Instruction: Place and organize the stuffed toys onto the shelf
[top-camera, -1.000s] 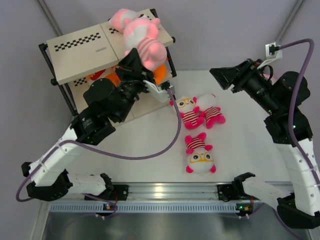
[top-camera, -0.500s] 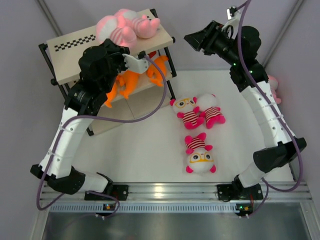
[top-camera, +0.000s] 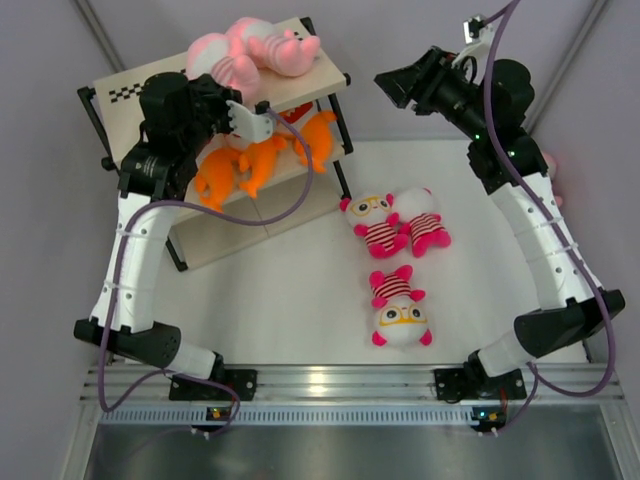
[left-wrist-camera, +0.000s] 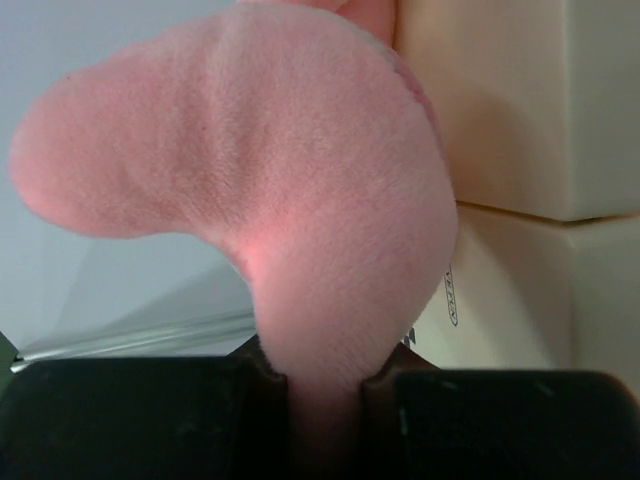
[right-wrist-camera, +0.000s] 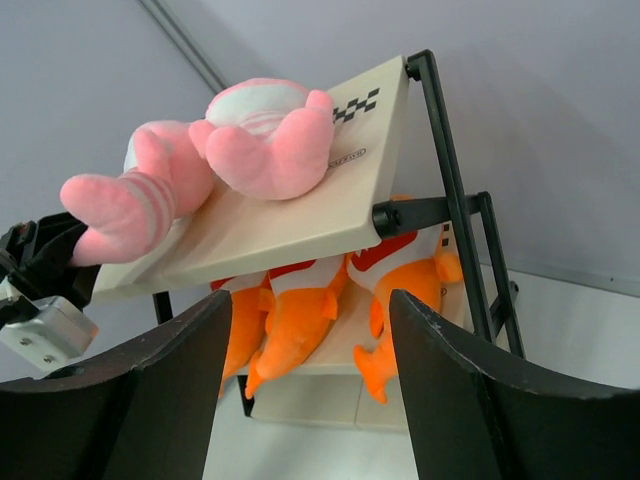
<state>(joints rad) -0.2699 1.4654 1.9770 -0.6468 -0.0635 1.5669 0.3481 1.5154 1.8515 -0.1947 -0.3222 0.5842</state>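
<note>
The pink toy already lies at the front edge of the top board (top-camera: 288, 103), so my left gripper should next ease slightly down toward it and let go of the pink toy's limb.
The shelf (top-camera: 310, 90) stands at the back left. Two pale pink stuffed toys (top-camera: 280, 48) lie on its top board, and orange ones (top-camera: 250, 160) fill the middle tier. My left gripper (top-camera: 218, 84) is at the top board, shut on a limb of the left pink toy (left-wrist-camera: 250, 170), which is pinched between its jaws. My right gripper (right-wrist-camera: 310, 385) hangs open and empty in the air, facing the shelf (right-wrist-camera: 330, 215) from the right. Three white-headed toys in magenta stripes (top-camera: 400, 305) lie on the table.
Two of the striped toys (top-camera: 395, 225) lie side by side mid-table; the third is nearer the arm bases. A bit of pink plush (top-camera: 551, 165) shows behind the right arm. Grey walls close in the back and sides.
My left arm has carried the pink toy back and left along the top board. The right arm swung from the right side toward the shelf, then nearly held still.
</note>
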